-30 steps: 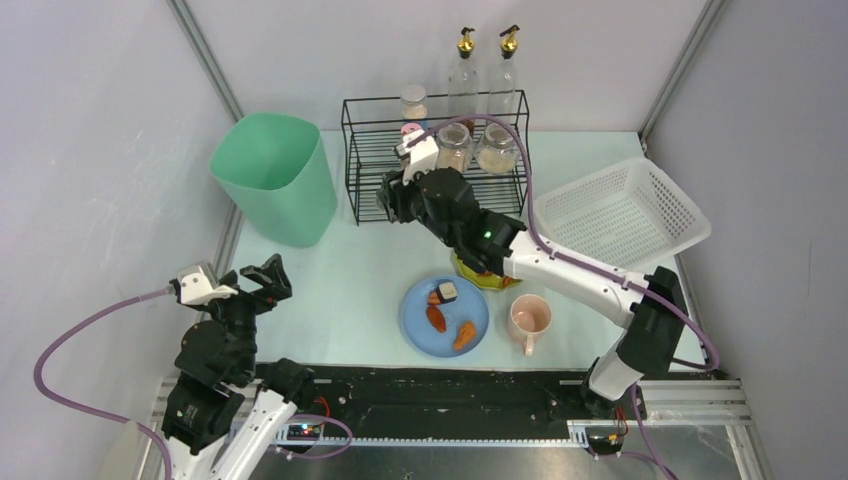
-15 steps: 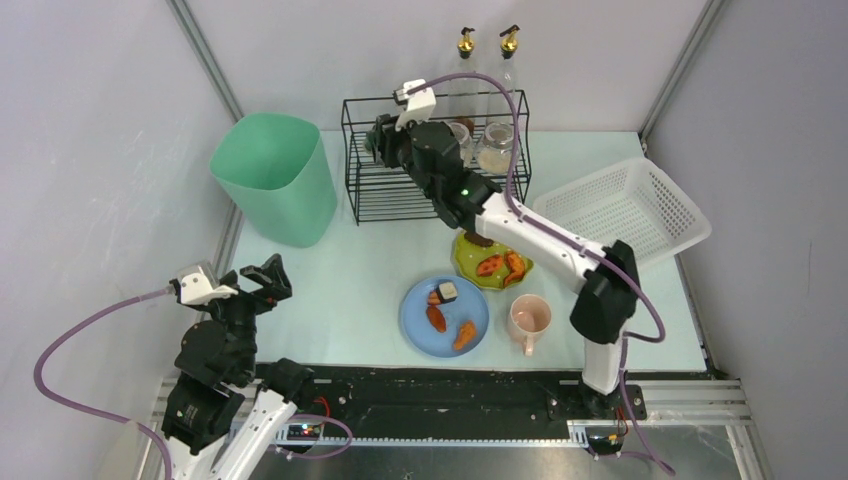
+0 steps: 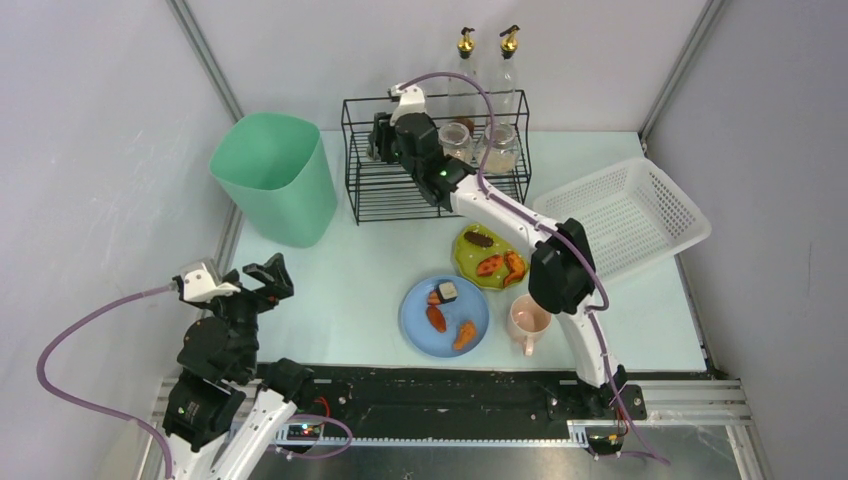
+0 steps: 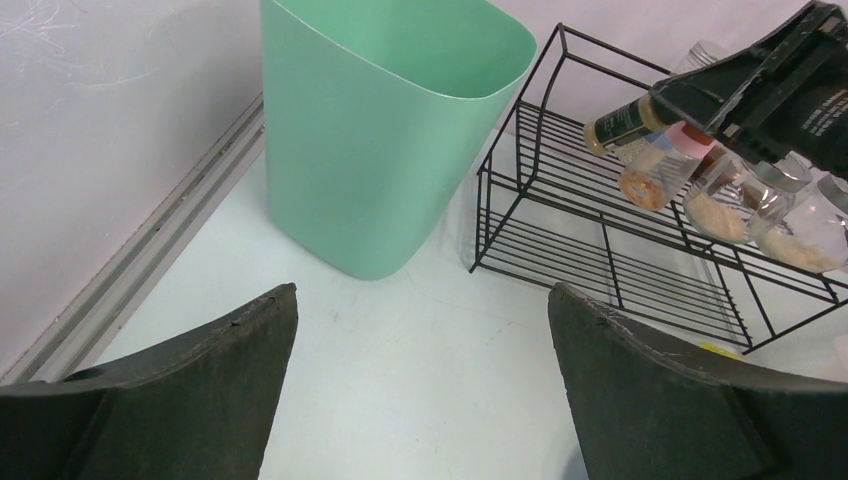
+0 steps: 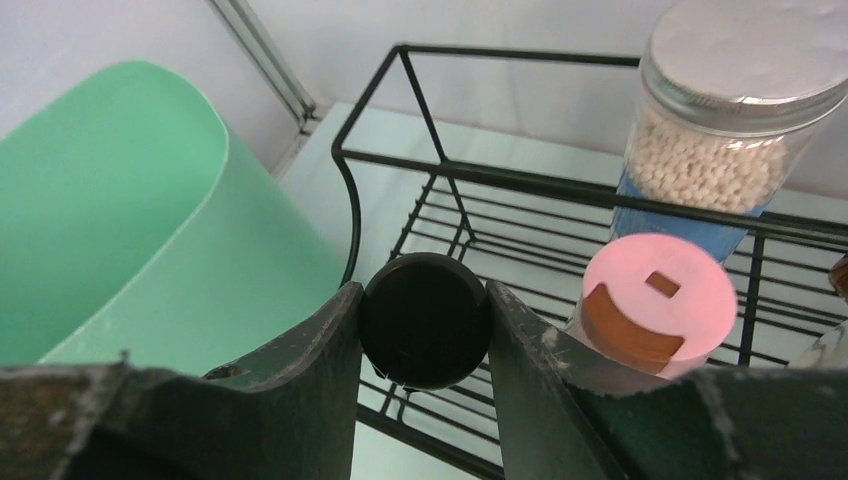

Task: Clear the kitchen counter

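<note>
My right gripper shifts toward the green bin next, tilting downward, and brings the bottle down onto the wires (image 3: 368, 164) beside the pink-lidded jar, since they are clear.
The kitchen counter (image 3: 340, 270) is a pale mint-white tabletop. My right gripper (image 3: 384, 136) reaches over the left part of the black wire rack (image 3: 370, 190). It is shut on a small black-capped bottle (image 5: 424, 318), held between both fingers above the rack's wires (image 5: 480, 175). The bottle also shows in the left wrist view (image 4: 625, 120), held above the rack. My left gripper (image 3: 262, 280) is open and empty, high over the counter's near left (image 4: 422, 295). A blue plate (image 3: 412, 318) with food bits, a green dish (image 3: 462, 262) with food and a pink mug (image 3: 528, 318) stand on the counter.
A green bin (image 3: 275, 175) stands left of the rack. A white slatted basket (image 3: 600, 210) sits at the right. Jars stand in the rack, among them a pink-lidded one (image 5: 658, 300) and a silver-lidded one (image 5: 735, 120). Two oil bottles (image 3: 487, 60) stand in it, at the back.
My right gripper has moved back and to the left with the bottle, from in front of the rack to above its left part. The left arm has not moved.
</note>
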You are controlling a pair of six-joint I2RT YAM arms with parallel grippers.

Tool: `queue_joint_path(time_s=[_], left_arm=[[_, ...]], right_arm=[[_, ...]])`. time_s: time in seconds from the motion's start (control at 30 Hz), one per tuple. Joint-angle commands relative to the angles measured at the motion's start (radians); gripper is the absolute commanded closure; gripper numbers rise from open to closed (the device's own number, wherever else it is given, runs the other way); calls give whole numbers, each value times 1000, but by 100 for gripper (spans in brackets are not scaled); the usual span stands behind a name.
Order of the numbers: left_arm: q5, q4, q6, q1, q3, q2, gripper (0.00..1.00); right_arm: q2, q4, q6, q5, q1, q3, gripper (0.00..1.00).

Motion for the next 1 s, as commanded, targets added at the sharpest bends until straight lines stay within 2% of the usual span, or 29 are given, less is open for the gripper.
queue_joint_path(time_s=[0.0,0.33,0.53,0.7,0.97], left_arm=[[13,25,4,8,-3,11,2],[25,26,3,8,0,8,2],[25,26,2,8,0,8,2],[25,26,2,8,1,11,2],[26,27,2,8,1,15,2]], right_arm=[[27,-71,-41,-4,14,116,82],[42,-253,-163,47,41,189,82],[91,-388,-179,49,44,295,82],[122,-437,-183,42,39,355,81],[127,-467,-180,33,35,353,81]])
